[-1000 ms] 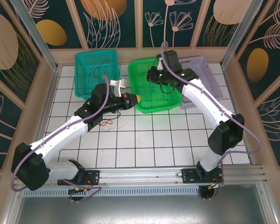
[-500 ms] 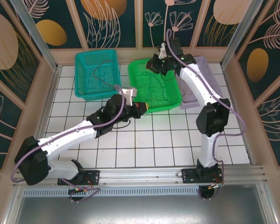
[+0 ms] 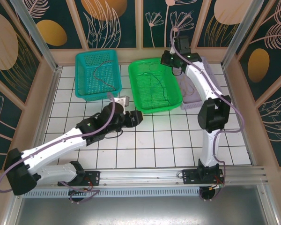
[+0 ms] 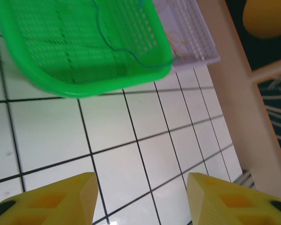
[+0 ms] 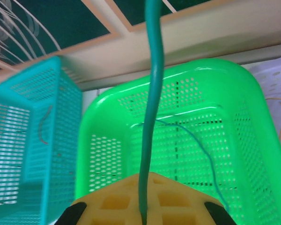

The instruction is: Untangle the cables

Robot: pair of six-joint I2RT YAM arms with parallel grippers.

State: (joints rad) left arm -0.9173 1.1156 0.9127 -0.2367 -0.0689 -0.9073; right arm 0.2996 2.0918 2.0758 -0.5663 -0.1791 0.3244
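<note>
My right gripper comes down next from the basket's rim over the basket's bottom and releases its cable, because a thin green cable [image 5: 196, 140] already lies in the green basket.
My right gripper [image 5: 144, 182] is shut on a green cable [image 5: 151, 93], which rises straight up from between its fingers. It hangs over the back right corner of the green basket [image 3: 139, 70], where my right gripper [image 3: 168, 58] is seen from above. A thin green cable [image 5: 196, 140] trails across that basket's floor and over its rim [image 4: 131, 52]. My left gripper [image 4: 143, 187] is open with nothing between its yellow fingers, low over the white tiles just in front of the green basket. From above, the left gripper [image 3: 138, 117] is there too.
A teal basket [image 3: 84, 75] at the back left holds a dark red cable [image 5: 44, 124]. A purple basket [image 4: 196, 33] right of the green one holds yellow-tan wires [image 4: 178, 44]. Wooden walls close in the tiled floor.
My left gripper has opened and drawn back from the green basket's front rim toward the near side. My right gripper has moved back and right with the green cable.
</note>
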